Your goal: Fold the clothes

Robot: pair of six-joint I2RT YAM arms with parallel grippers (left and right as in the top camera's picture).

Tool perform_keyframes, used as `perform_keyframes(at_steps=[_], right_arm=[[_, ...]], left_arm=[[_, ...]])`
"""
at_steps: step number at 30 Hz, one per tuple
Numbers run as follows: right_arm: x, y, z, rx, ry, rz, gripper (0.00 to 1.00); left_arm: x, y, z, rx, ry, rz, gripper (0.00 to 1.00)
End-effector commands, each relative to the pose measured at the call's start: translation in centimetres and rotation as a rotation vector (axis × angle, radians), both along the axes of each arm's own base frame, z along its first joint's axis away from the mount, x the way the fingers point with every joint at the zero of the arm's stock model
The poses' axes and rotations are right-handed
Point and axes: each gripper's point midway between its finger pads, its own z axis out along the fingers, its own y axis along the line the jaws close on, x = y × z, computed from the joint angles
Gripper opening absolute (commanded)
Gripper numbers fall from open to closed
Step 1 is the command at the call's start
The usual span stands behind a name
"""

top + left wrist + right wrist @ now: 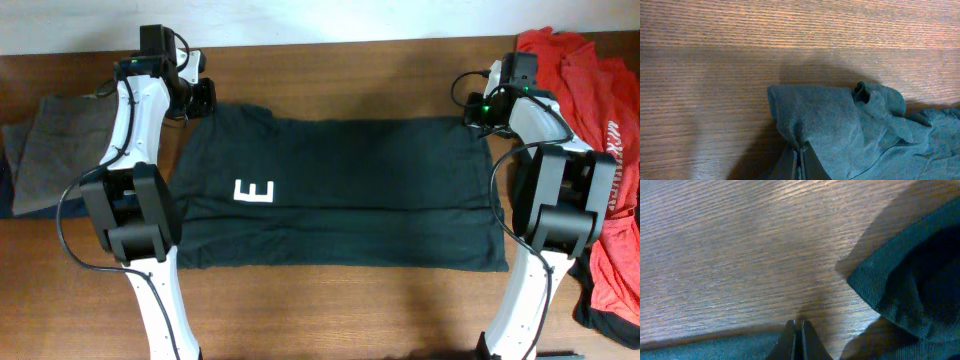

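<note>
The right gripper carries the held far corner back over the shirt to the dark teal T-shirt's near corner [491, 254] next and releases it, since the shirt lies spread flat.
The dark teal T-shirt [350, 200] is spread across the middle of the wooden table, its far edge held up by both grippers, with its white "E" print [253, 191] at the left. My left gripper [203, 100] is at the shirt's far left corner. In the left wrist view its fingers [800, 150] are shut on bunched shirt fabric [840, 125]. My right gripper [474, 113] is at the shirt's far right corner. In the right wrist view its fingers [801, 326] are shut, with the shirt's edge [910, 280] raised beside them and more fabric under them.
A red shirt [600, 90] with white lettering is heaped at the table's right edge behind the right arm. Grey trousers [60, 150] lie at the left edge. Bare wood [350, 70] runs along the far side, beyond the shirt.
</note>
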Motion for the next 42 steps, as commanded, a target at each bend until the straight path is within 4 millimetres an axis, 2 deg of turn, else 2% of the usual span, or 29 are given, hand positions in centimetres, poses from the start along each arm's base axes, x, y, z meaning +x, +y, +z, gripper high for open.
perform_keyframes(at_steps=[1,2,4,7,12,13,16,19,21,24,27,29,32,38,42], right_arm=[[-0.1,0.3,2.8,0.014,-0.025,-0.018,0.04],[-0.1,0.3,3.9,0.011,-0.038,-0.018,0.04],[-0.5,0.0,7.4,-0.011,-0.062,-0.035,0.04],[-2.2,-1.1,10.6,-0.06,-0.046,-0.113,0.04],[-5.4,-1.5,15.0,-0.108,-0.025,-0.139,0.04],[-6.5,-1.4,16.1,-0.115,-0.015,-0.143,0.04],[-9.2,-1.1,17.7,-0.119,0.03,-0.146,0.04],[-11.8,-0.6,18.0,-0.11,0.103,-0.141,0.04],[-13.8,-0.2,17.4,-0.1,0.188,-0.136,0.04],[-15.5,-0.4,17.0,-0.113,0.258,-0.143,0.04],[-18.1,-0.5,16.5,-0.098,0.362,-0.151,0.04],[-19.3,-0.5,16.4,-0.09,0.41,-0.156,0.04],[-20.9,-0.7,16.2,-0.077,0.472,-0.166,0.04],[-22.5,-0.8,16.2,-0.06,0.534,-0.176,0.04],[-23.2,-0.5,16.2,-0.052,0.562,-0.171,0.04]], left_arm=[[0.5,1.1,3.4,0.003,-0.064,0.028,0.02],[0.4,1.4,4.1,0.003,-0.072,0.034,0.02],[-0.4,1.9,5.5,-0.007,-0.071,0.043,0.02],[-1.7,2.6,6.4,-0.008,-0.044,0.059,0.01],[-4.0,3.7,7.5,-0.025,0.018,0.085,0.01],[-5.0,4.1,7.8,-0.027,0.045,0.096,0.01],[-6.9,4.5,8.5,-0.033,0.097,0.11,0.01],[-9.3,4.5,8.5,-0.034,0.179,0.101,0.01],[-11.4,4.3,8.2,-0.025,0.258,0.07,0.01],[-12.9,4.1,8.1,-0.026,0.316,0.042,0.0],[-15.0,4.6,7.9,0.014,0.405,0.041,0.0],[-15.6,4.8,7.9,0.029,0.431,0.043,0.0],[-16.6,5.1,7.9,0.049,0.47,0.045,0.01],[-17.4,5.0,7.5,0.048,0.499,0.044,0.01],[-20.7,4.4,6.6,0.035,0.589,0.037,0.01]])
